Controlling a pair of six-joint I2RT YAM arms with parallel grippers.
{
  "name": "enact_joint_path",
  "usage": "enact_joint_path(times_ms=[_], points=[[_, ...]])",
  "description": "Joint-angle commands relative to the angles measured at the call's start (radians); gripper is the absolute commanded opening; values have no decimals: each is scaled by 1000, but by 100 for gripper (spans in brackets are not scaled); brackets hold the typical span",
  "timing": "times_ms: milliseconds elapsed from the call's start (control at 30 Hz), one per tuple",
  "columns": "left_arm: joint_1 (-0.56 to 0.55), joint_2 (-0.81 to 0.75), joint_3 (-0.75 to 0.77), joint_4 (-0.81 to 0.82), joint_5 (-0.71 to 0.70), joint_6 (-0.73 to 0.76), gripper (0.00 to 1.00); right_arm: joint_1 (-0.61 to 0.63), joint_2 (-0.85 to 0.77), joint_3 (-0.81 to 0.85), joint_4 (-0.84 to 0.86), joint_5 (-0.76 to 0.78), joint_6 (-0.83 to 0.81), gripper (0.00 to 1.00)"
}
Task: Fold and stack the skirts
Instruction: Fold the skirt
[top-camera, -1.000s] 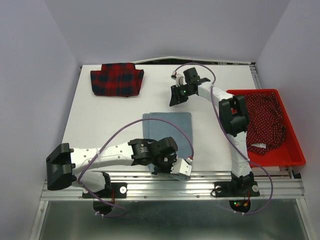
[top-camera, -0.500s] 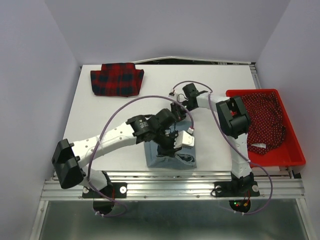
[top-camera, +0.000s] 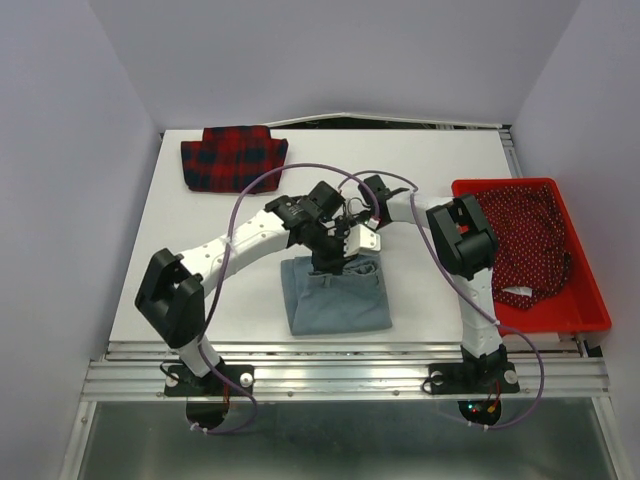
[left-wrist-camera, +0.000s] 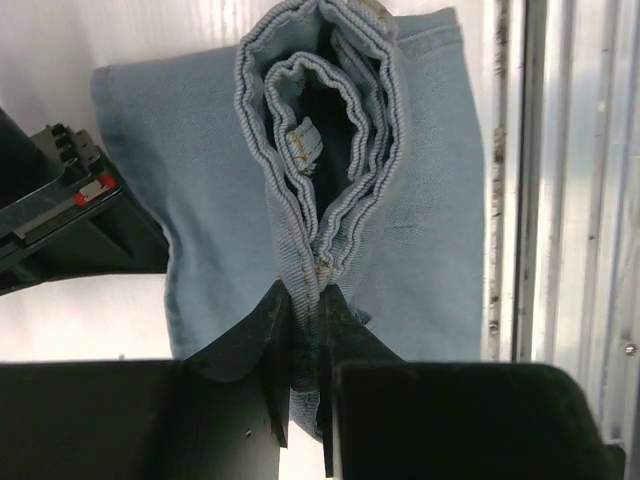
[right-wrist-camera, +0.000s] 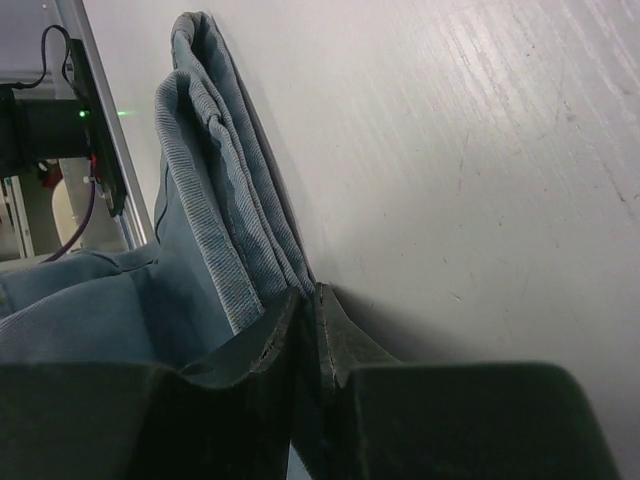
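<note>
I will move the raised edge outward and down with my left gripper next and let go of it, because the white table beside my low right gripper is outward of the edge and below it.
The light blue-grey denim skirt (top-camera: 335, 300) lies mid-table, its far part lifted and doubled over. My left gripper (top-camera: 336, 262) is shut on a bunched, stitched edge of that skirt (left-wrist-camera: 200, 180), which runs between the left gripper's (left-wrist-camera: 308, 300) fingers. Just beyond it, my right gripper (top-camera: 357, 222) is shut on the skirt's folded layers (right-wrist-camera: 200, 200); in the right wrist view the right gripper (right-wrist-camera: 308, 295) sits low against the white table. The plaid skirt (top-camera: 233, 158) lies folded at the far left, away from both arms.
A red basket (top-camera: 590, 300) holding a red dotted cloth (top-camera: 530, 240) stands at the right edge of the table. The metal rail (top-camera: 350, 372) runs along the near edge. Purple cables loop over both arms above the denim skirt.
My left gripper carried the denim skirt's near edge away from the front rail toward the far edge. The right gripper came down from farther back and closed on the skirt.
</note>
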Motion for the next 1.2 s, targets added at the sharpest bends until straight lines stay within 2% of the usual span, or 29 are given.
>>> enact_joint_path(times_ms=[0, 200, 500, 833, 933, 967, 1033, 1067, 1133, 1167], points=[[52, 42, 30, 66, -45, 69, 0, 16, -1, -20, -50, 25, -45, 18], [112, 111, 24, 146, -74, 92, 0, 16, 11, -13, -62, 11, -50, 18], [119, 157, -22, 261, -117, 103, 0, 25, 34, 8, -76, -11, -49, 19], [118, 182, -139, 422, -195, 85, 10, 25, 59, 56, -93, 31, -38, 24], [119, 182, -186, 493, -230, 62, 18, 25, 63, 74, -90, 122, -26, 32], [119, 182, -191, 501, -238, 57, 20, 25, 65, 82, -90, 199, -18, 38], [118, 187, -196, 508, -246, 53, 26, 25, 60, 100, -87, 254, 0, 46], [118, 188, -194, 508, -246, 50, 32, 25, 57, 106, -84, 293, 28, 52], [118, 191, -199, 510, -247, 48, 36, 2, 44, 135, -76, 330, 48, 60], [116, 188, -199, 513, -247, 43, 43, -7, 37, 152, -76, 356, 74, 64]])
